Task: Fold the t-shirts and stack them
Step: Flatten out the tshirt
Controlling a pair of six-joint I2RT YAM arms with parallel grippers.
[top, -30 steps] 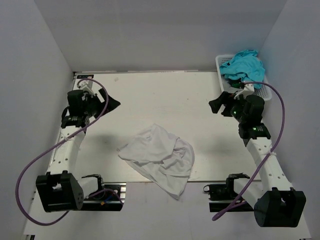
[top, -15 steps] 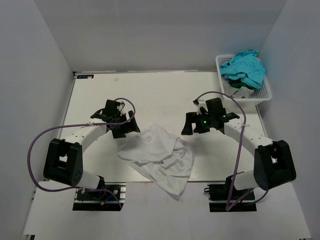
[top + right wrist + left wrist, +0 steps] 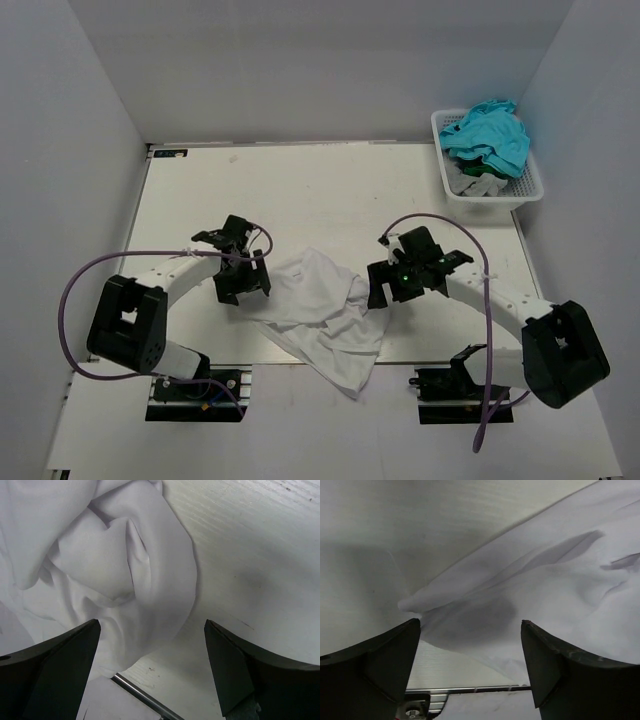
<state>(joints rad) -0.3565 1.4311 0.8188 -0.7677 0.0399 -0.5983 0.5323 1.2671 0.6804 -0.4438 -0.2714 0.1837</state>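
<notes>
The right gripper lowers and shifts slightly toward the shirt's middle next, onto the white shirt's rumpled side edge [image 3: 380, 310] [image 3: 156, 627] between its open fingers.
A crumpled white t-shirt [image 3: 322, 315] lies at the table's near middle, partly over the front edge. My left gripper [image 3: 243, 284] is open and empty, low over the shirt's left edge [image 3: 470, 612]. My right gripper [image 3: 383, 290] is open and empty, low over the shirt's right edge [image 3: 150, 595]. More t-shirts, teal ones [image 3: 487, 131] on top, are heaped in the white basket [image 3: 528, 191] at the back right.
The table's front edge with a metal rail [image 3: 145, 700] shows close under both grippers. Grey walls enclose the table on the left, back and right.
Both arms have swung in from the sides of the table and come down at the white shirt's left and right edges. The shirt has not moved.
</notes>
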